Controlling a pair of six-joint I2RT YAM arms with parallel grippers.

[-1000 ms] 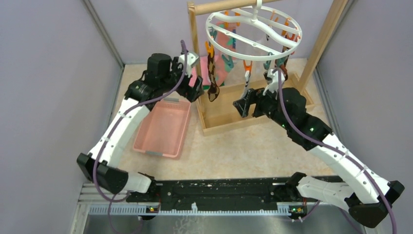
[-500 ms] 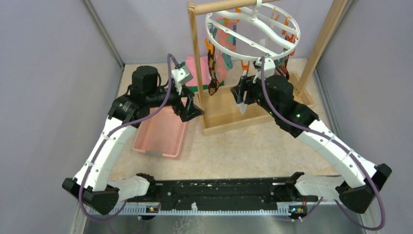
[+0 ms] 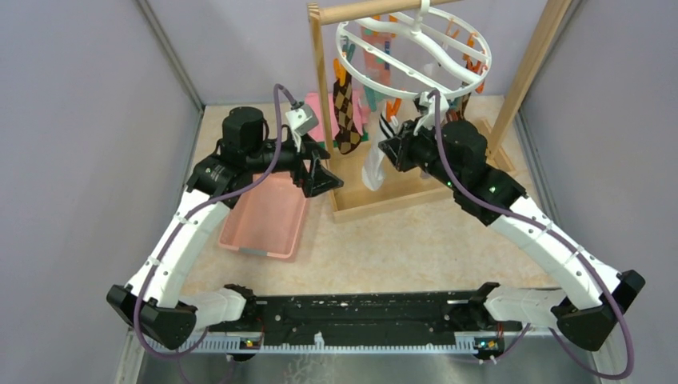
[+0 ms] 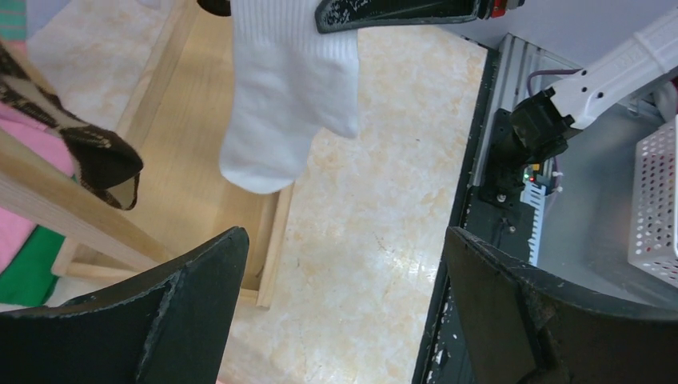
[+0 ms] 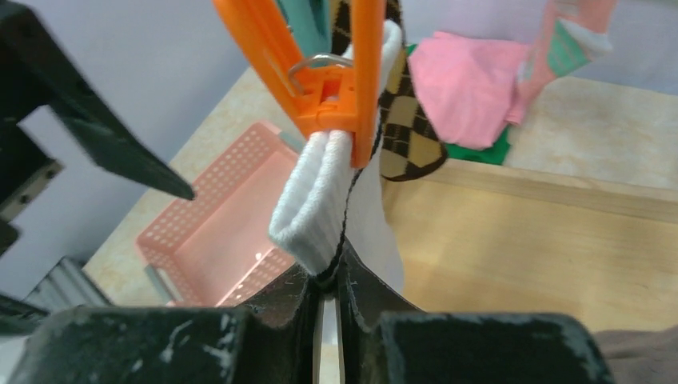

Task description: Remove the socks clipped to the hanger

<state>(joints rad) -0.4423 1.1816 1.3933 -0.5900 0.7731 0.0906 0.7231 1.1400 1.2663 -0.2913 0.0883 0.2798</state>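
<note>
The white sock's lower part hangs free below my right gripper, so my left gripper will next move open to the right in the top view onto that part.
The white ring hanger hangs from the wooden rack's top bar. A white sock dangles from an orange clip, and my right gripper is shut on its ribbed cuff just below that clip. The clip still pinches the cuff. A brown argyle sock hangs to the left, also seen behind the clip as an argyle sock. My left gripper stands wide open over the table, to the left of the white sock and touching nothing. Other clipped socks at the ring's back are partly hidden.
The wooden rack's base tray lies under the hanger, its posts on either side. A pink basket sits left of it, under my left arm. Folded pink and green cloths lie behind the rack.
My right gripper rose to the white sock and closed on its cuff. The hanger turned a little. My left arm swung away from the argyle sock toward the rack's front left corner, staying open.
</note>
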